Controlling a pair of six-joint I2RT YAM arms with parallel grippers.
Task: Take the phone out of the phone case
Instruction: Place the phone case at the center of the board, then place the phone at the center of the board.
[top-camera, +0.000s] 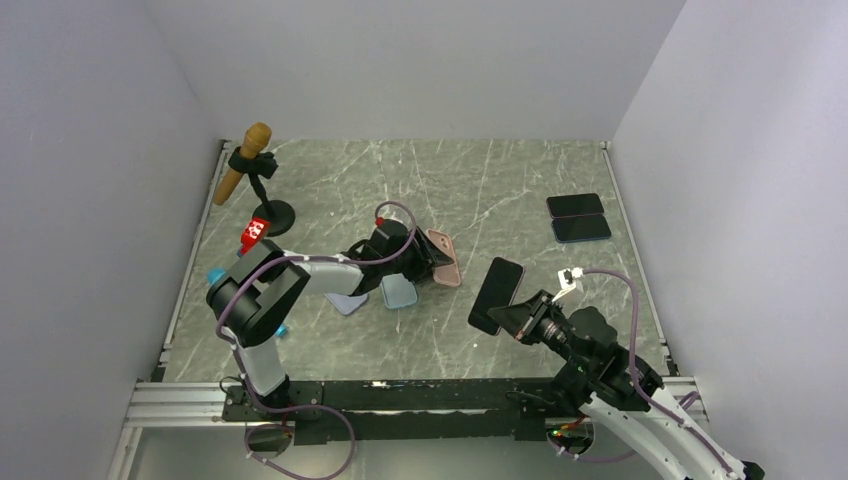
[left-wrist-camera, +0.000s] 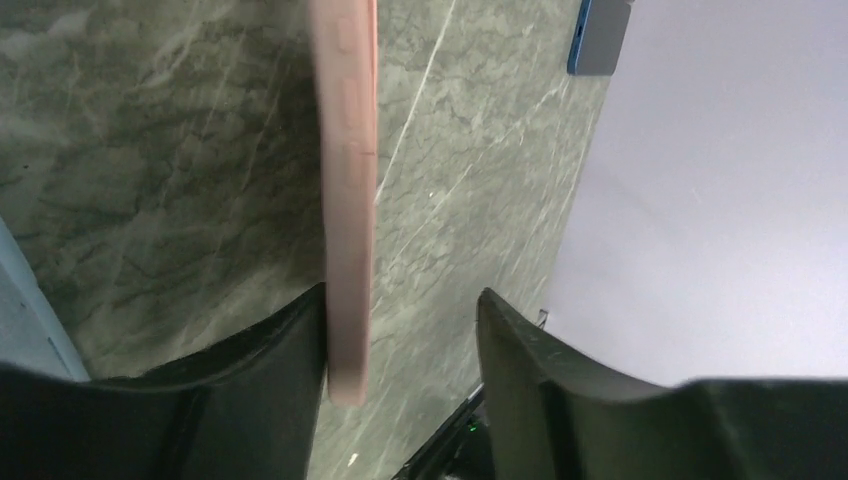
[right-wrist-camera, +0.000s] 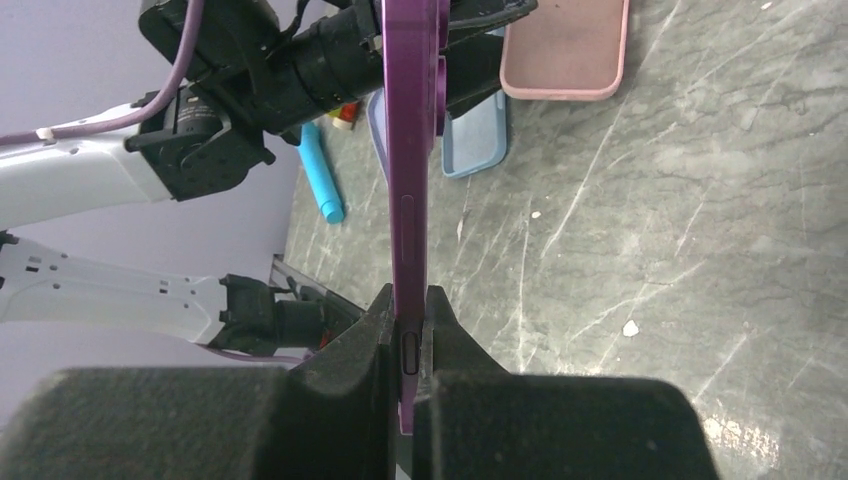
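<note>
I should swing my right gripper outward next, to the right in the top view, to the bare marble in front of the dark phones, then go down and release the purple phone (top-camera: 497, 294).
The pink phone case (top-camera: 445, 258) is up off the marble table, and in the right wrist view (right-wrist-camera: 565, 45) its hollow looks empty. My left gripper (top-camera: 425, 262) is open at the case's near end. In the left wrist view the case edge (left-wrist-camera: 347, 200) rests against the inner face of one finger (left-wrist-camera: 290, 350), with a wide gap to the other. My right gripper (top-camera: 520, 318) is shut on the lower edge of a purple phone (top-camera: 497, 294) and holds it roughly flat above the table, apart from the case. The phone (right-wrist-camera: 410, 150) is edge-on between the pads (right-wrist-camera: 408, 310).
Two dark phones (top-camera: 575, 205) (top-camera: 581, 228) lie at the back right. A microphone on a stand (top-camera: 245, 160) is at the back left. Two pale blue cases (top-camera: 399, 292) (top-camera: 347, 301) lie by the left arm, with a blue pen (right-wrist-camera: 322, 172) further left.
</note>
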